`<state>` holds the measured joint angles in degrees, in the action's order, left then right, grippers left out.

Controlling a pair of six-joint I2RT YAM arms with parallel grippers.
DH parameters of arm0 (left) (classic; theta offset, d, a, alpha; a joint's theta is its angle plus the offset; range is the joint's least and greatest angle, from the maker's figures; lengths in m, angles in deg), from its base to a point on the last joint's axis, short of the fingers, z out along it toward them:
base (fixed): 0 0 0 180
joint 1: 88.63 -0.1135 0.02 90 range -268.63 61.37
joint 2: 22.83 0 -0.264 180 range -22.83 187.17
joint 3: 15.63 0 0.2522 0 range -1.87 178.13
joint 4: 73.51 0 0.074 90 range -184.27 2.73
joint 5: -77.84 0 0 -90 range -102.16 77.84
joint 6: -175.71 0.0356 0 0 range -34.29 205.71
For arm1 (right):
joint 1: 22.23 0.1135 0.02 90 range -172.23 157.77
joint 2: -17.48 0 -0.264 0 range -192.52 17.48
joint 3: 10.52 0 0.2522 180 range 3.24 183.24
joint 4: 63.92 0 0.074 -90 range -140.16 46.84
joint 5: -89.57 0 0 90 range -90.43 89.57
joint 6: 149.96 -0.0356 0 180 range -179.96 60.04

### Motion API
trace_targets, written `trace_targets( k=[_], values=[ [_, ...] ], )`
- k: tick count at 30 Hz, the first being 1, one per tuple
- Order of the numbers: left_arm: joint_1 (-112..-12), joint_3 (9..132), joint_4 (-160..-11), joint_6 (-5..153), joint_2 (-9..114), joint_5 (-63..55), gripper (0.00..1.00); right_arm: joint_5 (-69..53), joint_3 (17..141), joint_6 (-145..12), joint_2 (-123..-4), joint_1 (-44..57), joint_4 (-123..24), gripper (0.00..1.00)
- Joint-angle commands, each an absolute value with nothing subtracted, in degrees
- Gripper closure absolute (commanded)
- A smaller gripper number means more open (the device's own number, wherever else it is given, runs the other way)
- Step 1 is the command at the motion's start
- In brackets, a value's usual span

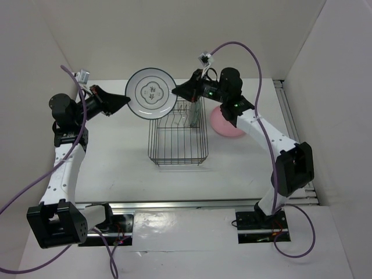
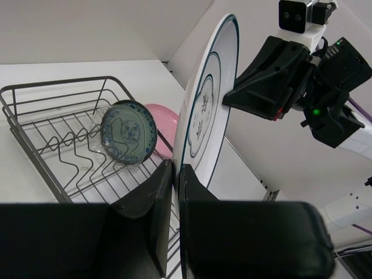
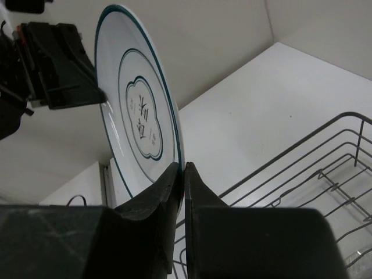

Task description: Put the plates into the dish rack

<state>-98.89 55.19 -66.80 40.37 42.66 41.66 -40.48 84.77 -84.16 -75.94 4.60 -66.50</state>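
Observation:
My right gripper should turn outward next, lower the white plate between the rack's wires beside the clear glass plate and let it go, because those wires are empty.
The white plate with grey rings [image 1: 151, 93] is held tilted, face up, in the air above the far end of the black wire dish rack [image 1: 177, 139]. My left gripper [image 1: 125, 100] is shut on its left rim [image 2: 176, 171]. My right gripper [image 1: 177, 92] is shut on its right rim [image 3: 181, 171]. The dark teal plate [image 2: 129, 132] stands upright in the rack between prongs. A clear glass plate [image 2: 97, 136] seems to stand right against it. The pink plate [image 1: 228, 123] lies on the table right of the rack, partly under my right arm.
White walls enclose the table at the back and both sides. The near part of the rack [image 1: 174, 151] holds no plates. A metal rail [image 1: 203, 204] runs along the table's near edge. Purple cables hang from both arms.

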Motion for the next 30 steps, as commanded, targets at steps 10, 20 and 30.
trace_targets(
  k=[10,20,30],
  values=[
    [-98.6,57.3,-73.9,40.8,41.2,34.4,0.04,8.4,87.4,-83.7,-72.2,12.9,-54.8,1.00],
    [-100.1,58.2,-90.8,39.7,39.5,10.5,0.00,42.8,94.3,-78.9,-74.1,18.1,-41.7,1.00],
    [-101.9,60.9,-96.4,39.7,43.6,9.5,0.00,73.9,107.5,-65.7,-86.0,30.0,-40.1,1.00]
  ],
)
